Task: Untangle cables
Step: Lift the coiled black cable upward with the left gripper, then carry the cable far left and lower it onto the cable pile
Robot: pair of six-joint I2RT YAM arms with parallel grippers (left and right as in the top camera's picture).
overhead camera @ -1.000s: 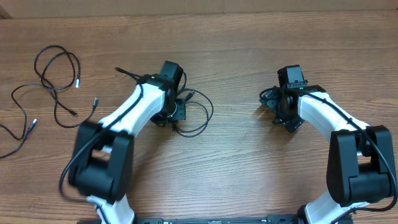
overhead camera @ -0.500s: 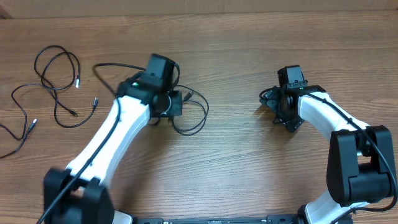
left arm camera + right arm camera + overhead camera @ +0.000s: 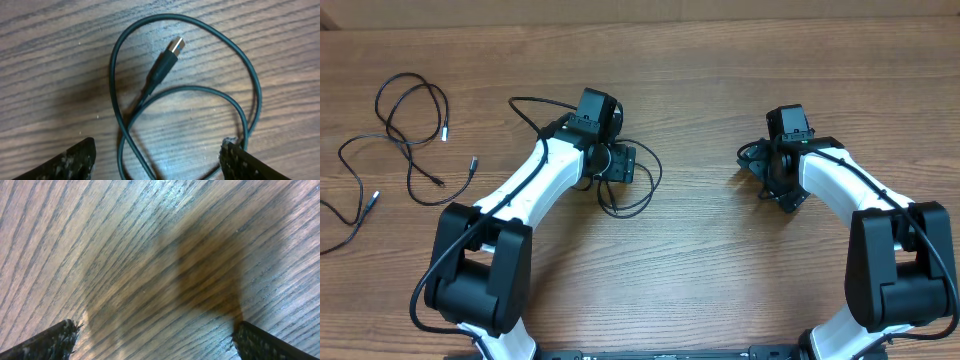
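The crossed parts of the cable behind the plug [image 3: 126, 128] are below my left gripper, within the span of its open fingers, so it needs to go down next and close on them.
A thin black cable [image 3: 120, 75] lies in a loose loop on the wood, its silver-tipped plug [image 3: 175, 46] resting inside the loop. My left gripper [image 3: 157, 162] hangs open just above it, with a strand running between the fingers [image 3: 75, 160] untouched. From overhead the same loop [image 3: 645, 195] curls out from under the left gripper [image 3: 617, 163]. More cables [image 3: 412, 112] sprawl at the far left, their plug ends loose. My right gripper [image 3: 157, 340] is open over bare wood, and overhead it [image 3: 772, 180] sits right of centre.
The wooden table [image 3: 700, 260] stretches around both arms. One loose cord [image 3: 355, 195] trails off the left edge. The arm bases stand at the near edge.
My left gripper has opened and let go of the cable. That arm swung left and came back right over the loop. The right arm has not moved.
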